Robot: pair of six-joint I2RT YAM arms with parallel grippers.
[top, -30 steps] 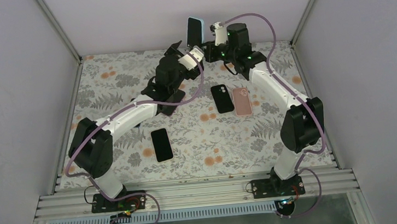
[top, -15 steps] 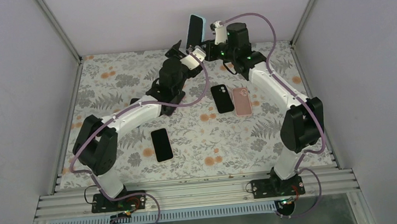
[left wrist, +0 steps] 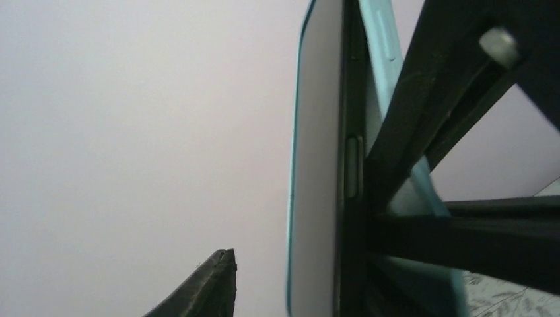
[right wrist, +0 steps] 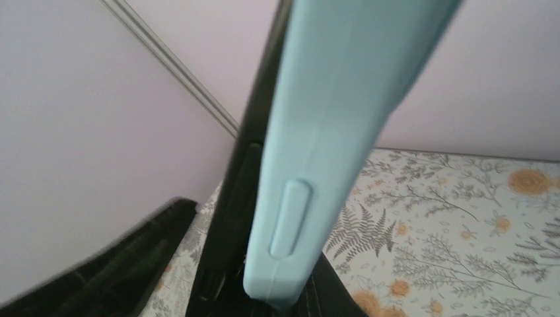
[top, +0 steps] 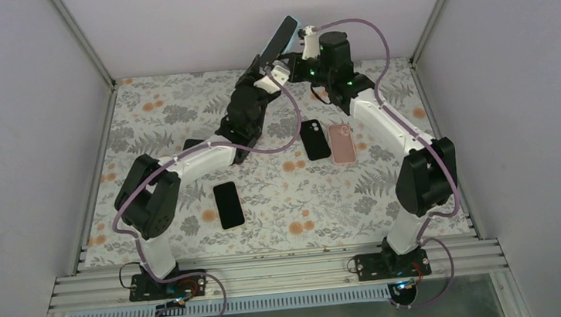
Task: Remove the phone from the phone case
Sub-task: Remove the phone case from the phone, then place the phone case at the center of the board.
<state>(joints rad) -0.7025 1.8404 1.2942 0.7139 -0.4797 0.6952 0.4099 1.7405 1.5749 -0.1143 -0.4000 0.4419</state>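
Note:
My right gripper will next move down and back to the free tabletop (top: 281, 130) beside the black case, and there it will release the phone case (top: 279, 39).
The phone in its light blue phone case (top: 279, 39) is held up in the air at the back of the table, tilted. My right gripper (top: 290, 53) is shut on its lower end. In the right wrist view the case (right wrist: 330, 125) and the phone's black edge (right wrist: 247, 152) rise from between my right gripper's (right wrist: 277, 304) fingers. My left gripper (top: 263, 61) has come up to the phone from the left. In the left wrist view the phone's screen (left wrist: 317, 172) stands next to one left fingertip (left wrist: 214, 281), with a gap between them. The jaws there are open.
On the flowered table (top: 282, 205) lie a black phone (top: 228, 205) near the left arm, and a black case (top: 313, 139) and a pink case (top: 341, 142) side by side in the middle. Grey walls stand close behind the raised phone.
The held phone has tipped from nearly upright to a slant. My left arm, already beside it, has shifted a little to the right, and its jaws have narrowed. The right gripper stays shut.

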